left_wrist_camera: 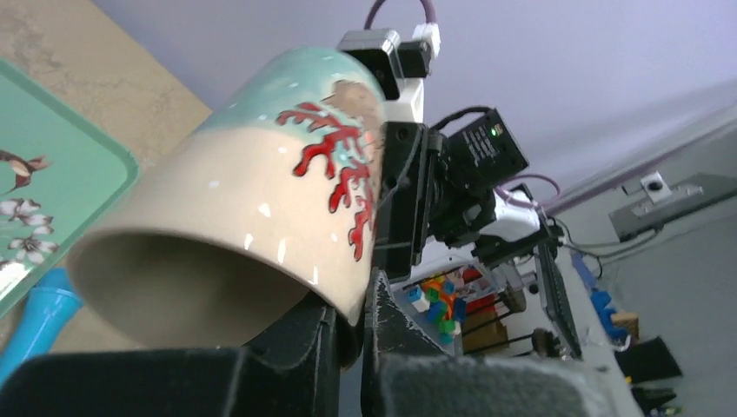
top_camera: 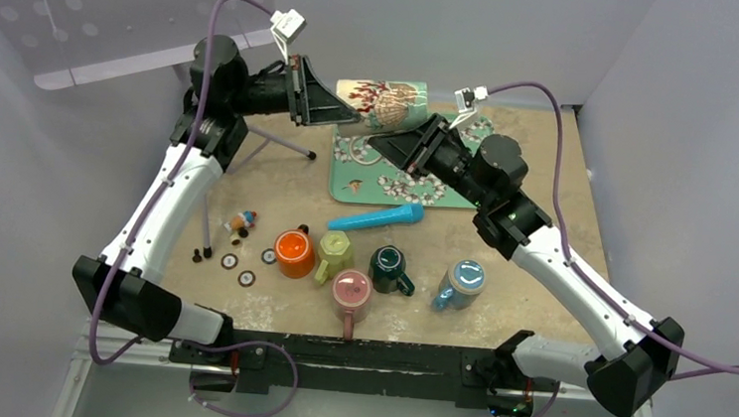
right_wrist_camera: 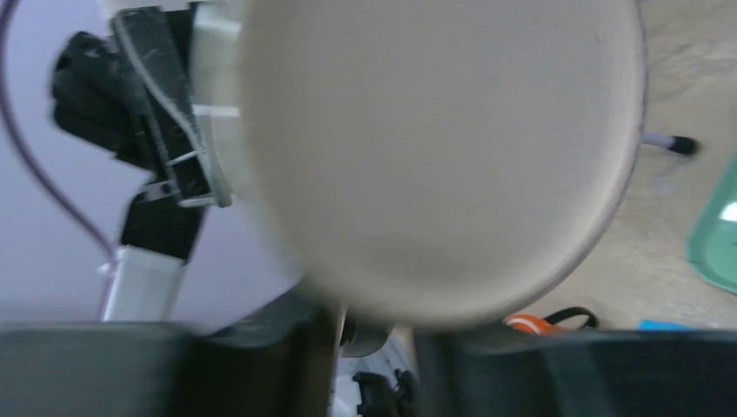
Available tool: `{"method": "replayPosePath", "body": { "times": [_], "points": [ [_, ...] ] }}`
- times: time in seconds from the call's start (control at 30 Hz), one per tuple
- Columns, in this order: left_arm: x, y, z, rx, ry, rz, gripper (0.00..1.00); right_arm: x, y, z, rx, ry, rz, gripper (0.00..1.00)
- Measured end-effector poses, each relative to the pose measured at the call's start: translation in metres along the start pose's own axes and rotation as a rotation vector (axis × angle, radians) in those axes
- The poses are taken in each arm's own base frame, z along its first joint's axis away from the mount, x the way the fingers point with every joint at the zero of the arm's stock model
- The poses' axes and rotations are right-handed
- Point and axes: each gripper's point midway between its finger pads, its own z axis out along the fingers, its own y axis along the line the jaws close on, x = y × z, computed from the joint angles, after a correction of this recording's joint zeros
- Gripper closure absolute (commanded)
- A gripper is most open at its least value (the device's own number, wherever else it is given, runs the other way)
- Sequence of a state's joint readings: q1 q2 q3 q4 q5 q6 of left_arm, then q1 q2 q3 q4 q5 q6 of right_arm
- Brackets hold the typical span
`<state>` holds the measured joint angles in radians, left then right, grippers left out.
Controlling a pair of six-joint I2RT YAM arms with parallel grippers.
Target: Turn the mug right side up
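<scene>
The mug's opening faces sideways, so the left gripper should next tilt downward, bring the mug down, base first, onto the green tray's end by the tripod, and then let go of it.
A large cream and teal mug (top_camera: 386, 100) with a red coral pattern hangs on its side in the air above the green tray (top_camera: 348, 182). Its mouth faces the left arm. My left gripper (top_camera: 353, 113) is shut on the mug's rim (left_wrist_camera: 348, 300), one finger inside the mouth and one outside (left_wrist_camera: 369, 287). My right gripper (top_camera: 382, 148) is at the mug's other end. In the right wrist view the mug's flat cream base (right_wrist_camera: 434, 148) fills the frame, and the right gripper's blurred dark fingers are opening just under that base.
Several small mugs stand near the front: orange (top_camera: 294, 252), yellow-green (top_camera: 334, 256), dark green (top_camera: 389, 268), pink (top_camera: 351, 292) and blue (top_camera: 461, 283). A blue cone-shaped thing (top_camera: 377, 217) lies by the tray. Small parts (top_camera: 240, 223) are scattered at the left. A tripod (top_camera: 281, 142) stands behind the left arm.
</scene>
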<state>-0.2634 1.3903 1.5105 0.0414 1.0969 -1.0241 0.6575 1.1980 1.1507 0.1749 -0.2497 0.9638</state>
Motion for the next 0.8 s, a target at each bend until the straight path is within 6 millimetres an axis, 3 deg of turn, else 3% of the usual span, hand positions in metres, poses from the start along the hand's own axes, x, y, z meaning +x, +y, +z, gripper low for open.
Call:
{"method": "replayPosePath", "body": {
  "times": [0.07, 0.17, 0.23, 0.37, 0.47, 0.63, 0.8],
  "points": [
    [0.003, 0.012, 0.004, -0.057, 0.010, -0.015, 1.00, 0.002, -0.017, 0.000, 0.056, -0.004, -0.007, 0.21],
    [0.013, 0.053, 0.013, -0.260, 0.025, 0.005, 1.00, 0.002, -0.062, -0.002, 0.217, -0.018, -0.027, 0.06],
    [0.028, 0.092, 0.015, -0.435, 0.067, 0.071, 1.00, 0.006, -0.099, -0.005, 0.346, -0.006, -0.043, 0.04],
    [0.068, 0.163, 0.006, -0.717, 0.256, 0.187, 1.00, 0.033, -0.166, -0.014, 0.577, 0.084, -0.054, 0.03],
    [0.090, 0.220, -0.005, -0.895, 0.436, 0.270, 1.00, 0.049, -0.201, -0.028, 0.711, 0.143, -0.062, 0.03],
    [0.090, 0.298, -0.003, -1.028, 0.643, 0.386, 1.00, 0.049, -0.222, -0.050, 0.823, 0.175, -0.109, 0.03],
    [0.077, 0.343, 0.012, -1.035, 0.721, 0.512, 1.00, 0.040, -0.226, -0.059, 0.869, 0.188, -0.158, 0.03]
  ]
}}
